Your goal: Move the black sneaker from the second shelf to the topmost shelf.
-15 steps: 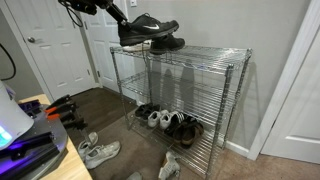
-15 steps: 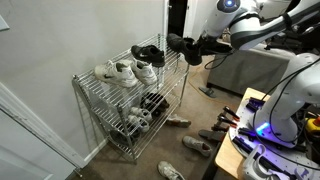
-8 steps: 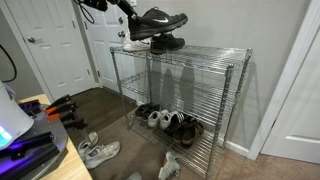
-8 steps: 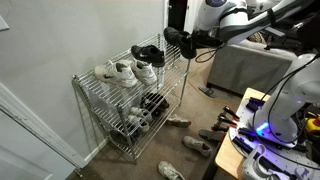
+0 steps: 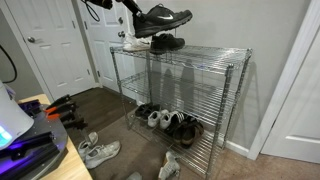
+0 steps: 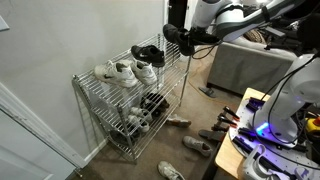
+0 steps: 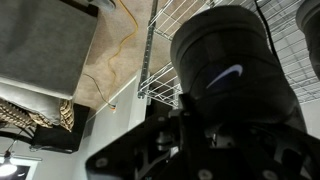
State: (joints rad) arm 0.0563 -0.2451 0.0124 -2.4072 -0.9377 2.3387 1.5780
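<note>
The gripper carries the black sneaker (image 5: pixel 165 17) outward next, then down onto the topmost shelf (image 5: pixel 215 55) beside the other black sneaker.
My gripper (image 5: pixel 134 9) is shut on the black sneaker (image 5: pixel 165 17) and holds it in the air just above the end of the topmost shelf (image 5: pixel 215 55). It also shows in an exterior view, where the gripper (image 6: pixel 192 34) holds the sneaker (image 6: pixel 176 39) beside the rack's end post. In the wrist view the sneaker's heel (image 7: pixel 235 70) with its white mark fills the frame, and the jaws are dark below it. The second shelf (image 5: pixel 190 88) looks bare.
Another black sneaker (image 6: pixel 148 53) and white sneakers (image 6: pixel 120 72) lie on the top shelf (image 6: pixel 150 82). Several shoes (image 5: pixel 168 121) sit on the lowest tier. Loose sneakers (image 5: pixel 98 151) lie on the carpet. A white door (image 5: pixel 55 45) and a grey couch (image 6: pixel 250 65) are nearby.
My gripper has lifted the black sneaker higher and carried it a little further over the end of the top shelf.
</note>
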